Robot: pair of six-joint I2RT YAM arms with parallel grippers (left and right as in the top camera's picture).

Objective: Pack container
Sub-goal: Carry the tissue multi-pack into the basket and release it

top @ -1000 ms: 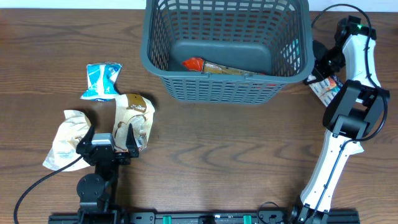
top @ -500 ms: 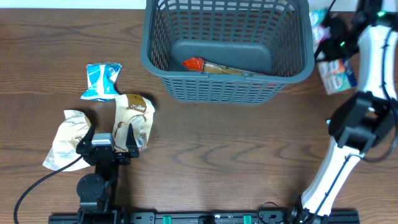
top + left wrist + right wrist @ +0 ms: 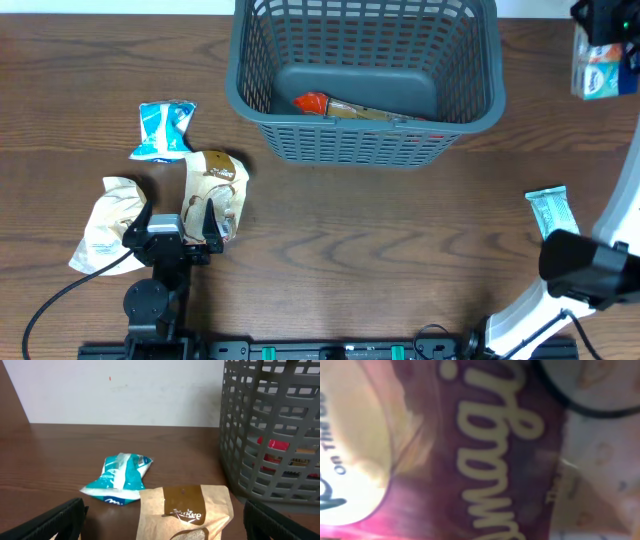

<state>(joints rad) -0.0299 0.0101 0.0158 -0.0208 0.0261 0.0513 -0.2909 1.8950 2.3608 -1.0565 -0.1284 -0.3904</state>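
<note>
I should next move the tissue multi-pack (image 3: 600, 72) in my right gripper to the left in the overhead view, over the empty bottom of the basket beyond the red and brown packet.
The container (image 3: 360, 140), a large dark grey lattice basket, stands at the far middle of the table and holds a red and brown packet (image 3: 345, 106). It also fills the right of the left wrist view (image 3: 270, 435). My right gripper (image 3: 605, 25) is raised at the far right, beside the basket, shut on a many-coloured tissue multi-pack. That multi-pack fills the right wrist view (image 3: 485, 450) and hides the fingers. My left gripper (image 3: 178, 222) is open low at the near left, its fingers either side of a brown paper packet (image 3: 215, 185).
A blue packet (image 3: 163, 130) lies beyond the brown one, also in the left wrist view (image 3: 120, 480). A cream packet (image 3: 105, 225) lies left of my left gripper. A teal packet (image 3: 550, 212) lies on the table at the right.
My right arm has risen and swung to the far right corner with the tissue multi-pack. The teal packet on the table now shows. The left arm has not moved.
</note>
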